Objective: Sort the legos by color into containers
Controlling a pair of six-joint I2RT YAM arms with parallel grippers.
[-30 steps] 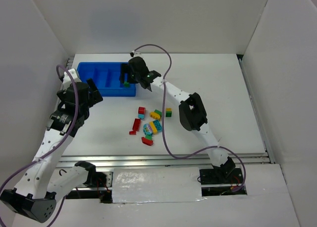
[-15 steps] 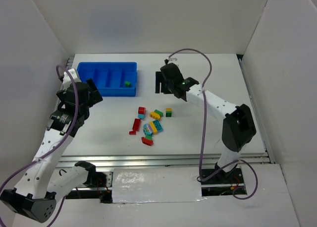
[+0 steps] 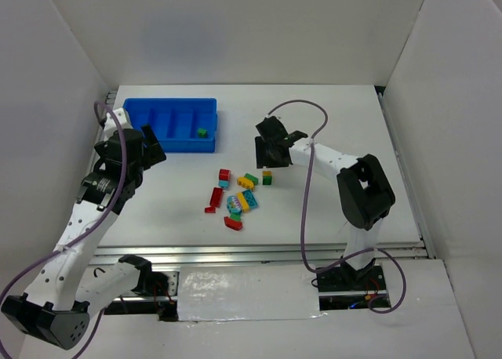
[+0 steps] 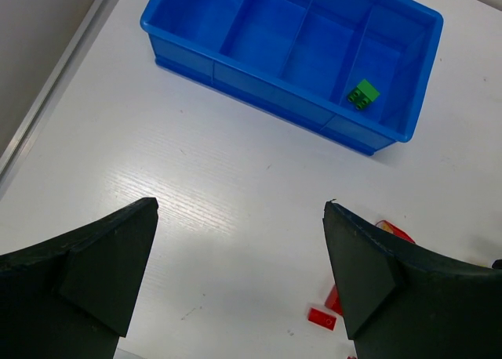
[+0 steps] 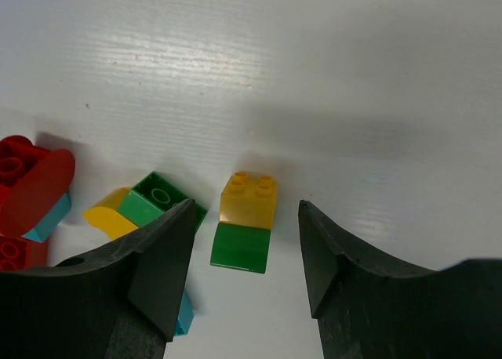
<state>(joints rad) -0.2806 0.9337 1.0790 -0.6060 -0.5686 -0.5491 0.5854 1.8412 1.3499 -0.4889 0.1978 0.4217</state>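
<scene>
The yellow half of the joined piece, joined to green, lies to the right in the top view. My left gripper will swing across, tilt sideways and close on that half once my right gripper has lifted the piece and brought it over.
The blue tray (image 3: 169,124) lies at the back left, and one green brick (image 3: 201,132) sits in its rightmost compartment. The other legos lie loose mid-table: red (image 3: 216,196), cyan (image 3: 248,198), and a joined yellow-and-green piece (image 3: 267,176). My right gripper (image 3: 271,157) is open and empty just above that piece. In the right wrist view the yellow half (image 5: 249,200) and green half (image 5: 241,247) lie between the open jaws of the right gripper (image 5: 246,210). My left gripper (image 3: 145,143) is open and empty beside the tray's front wall (image 4: 259,88).
A green brick (image 5: 161,198), a yellow one (image 5: 110,214) and a red one (image 5: 27,175) lie close to the left of my right gripper's left finger. Small red pieces (image 4: 321,317) lie near my left gripper's right finger. White walls enclose the table on three sides.
My right gripper left the green brick in the tray's rightmost compartment, swung right and came back down over the yellow-and-green piece. My left gripper moved slightly.
</scene>
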